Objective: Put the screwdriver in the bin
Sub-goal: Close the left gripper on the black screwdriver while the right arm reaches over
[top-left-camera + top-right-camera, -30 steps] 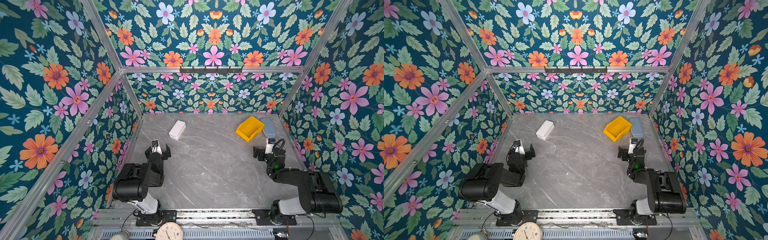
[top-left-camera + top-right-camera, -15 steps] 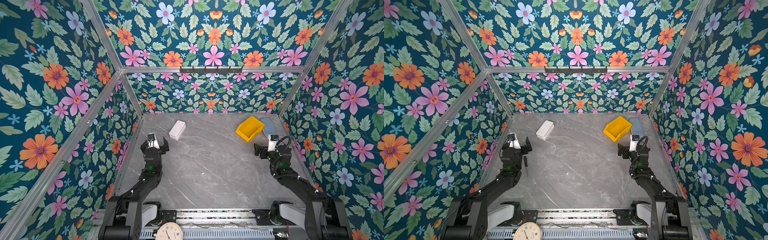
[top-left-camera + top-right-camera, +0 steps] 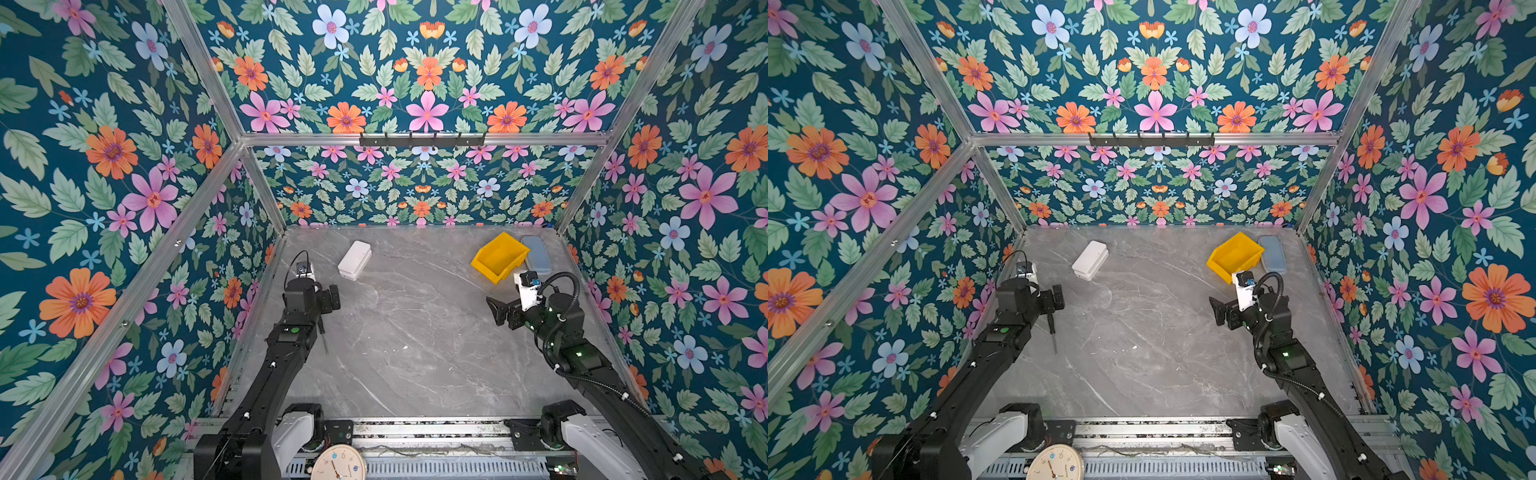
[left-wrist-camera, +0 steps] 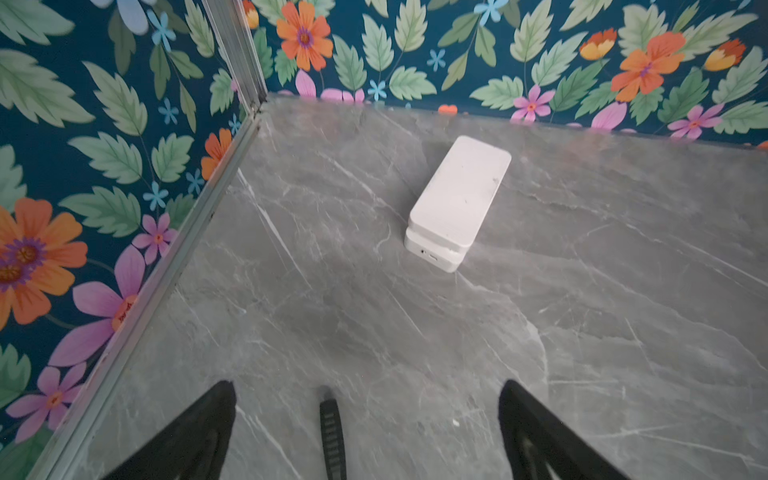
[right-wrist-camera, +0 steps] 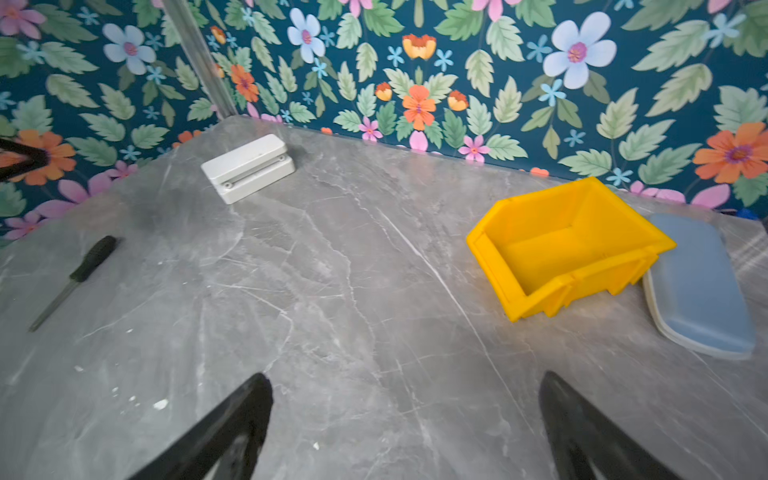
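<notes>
Next, my left gripper tips down and lowers onto the screwdriver's black handle (image 3: 1051,322) (image 4: 333,440), since that handle lies flat on the tabletop between my spread fingers.
The screwdriver (image 3: 322,333) (image 3: 1052,329), black-handled with a thin shaft, lies flat on the grey marble table at the left, with its shaft pointing toward the near edge. My left gripper (image 3: 316,299) (image 3: 1040,301) hovers open above its handle end. In the left wrist view the handle (image 4: 332,432) shows on the table between the spread fingers of the left gripper (image 4: 368,386), untouched. The yellow bin (image 3: 498,257) (image 3: 1235,255) (image 5: 569,245) stands empty at the back right. My right gripper (image 3: 505,313) (image 3: 1225,313) (image 5: 405,380) hangs open just in front of the bin and holds nothing. The right wrist view also shows the screwdriver (image 5: 89,259).
A white rectangular box (image 3: 354,259) (image 3: 1090,259) (image 4: 457,199) (image 5: 247,166) lies at the back left. A flat grey-blue case (image 3: 537,254) (image 3: 1272,254) (image 5: 698,282) lies against the bin's right side by the right wall. Flowered walls close the table (image 3: 415,332) on three sides.
Both arms have unfolded from a tucked pose and raised their grippers. The screwdriver, hidden under the left arm a second ago, now shows. Both grippers stay open.
</notes>
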Available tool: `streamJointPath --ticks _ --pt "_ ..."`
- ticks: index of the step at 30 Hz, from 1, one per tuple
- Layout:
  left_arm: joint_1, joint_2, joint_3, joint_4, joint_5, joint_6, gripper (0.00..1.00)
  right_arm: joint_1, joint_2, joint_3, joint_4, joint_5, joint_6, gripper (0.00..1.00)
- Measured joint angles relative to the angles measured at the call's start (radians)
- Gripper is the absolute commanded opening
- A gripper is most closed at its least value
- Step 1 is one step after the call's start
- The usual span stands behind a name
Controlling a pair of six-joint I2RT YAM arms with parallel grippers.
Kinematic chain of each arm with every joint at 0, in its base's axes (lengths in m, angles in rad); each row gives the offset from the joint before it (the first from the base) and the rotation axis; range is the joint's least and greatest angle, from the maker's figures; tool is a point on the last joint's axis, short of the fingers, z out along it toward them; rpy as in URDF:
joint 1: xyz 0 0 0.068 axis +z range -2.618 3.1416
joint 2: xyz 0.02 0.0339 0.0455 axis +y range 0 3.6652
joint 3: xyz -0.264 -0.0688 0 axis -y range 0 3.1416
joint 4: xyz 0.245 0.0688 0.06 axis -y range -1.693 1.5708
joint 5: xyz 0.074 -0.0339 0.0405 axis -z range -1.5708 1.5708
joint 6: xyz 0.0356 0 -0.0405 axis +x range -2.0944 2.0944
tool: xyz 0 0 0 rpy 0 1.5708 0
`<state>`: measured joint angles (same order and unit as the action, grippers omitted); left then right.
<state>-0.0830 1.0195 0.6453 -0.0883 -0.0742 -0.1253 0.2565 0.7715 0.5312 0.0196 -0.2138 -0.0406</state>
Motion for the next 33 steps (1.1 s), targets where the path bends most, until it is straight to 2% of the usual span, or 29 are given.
streamJointPath --ticks 7,11,15,24,33 --pt "0.005 0.141 0.124 -0.199 0.034 -0.006 1.00 0.259 0.021 0.069 -0.070 0.076 -0.031 0.99" --pt "0.022 0.212 0.159 -0.270 0.015 -0.029 1.00 0.421 0.111 0.111 -0.068 0.118 -0.062 0.99" --pt "0.049 0.264 0.171 -0.299 -0.005 -0.055 1.00 0.535 0.225 0.163 -0.030 0.138 -0.097 0.99" --pt "0.118 0.378 0.166 -0.301 0.001 -0.111 0.97 0.603 0.434 0.281 0.085 0.039 -0.146 0.99" --pt "0.146 0.526 0.207 -0.276 0.017 -0.157 0.74 0.627 0.545 0.370 0.110 -0.072 -0.172 0.99"
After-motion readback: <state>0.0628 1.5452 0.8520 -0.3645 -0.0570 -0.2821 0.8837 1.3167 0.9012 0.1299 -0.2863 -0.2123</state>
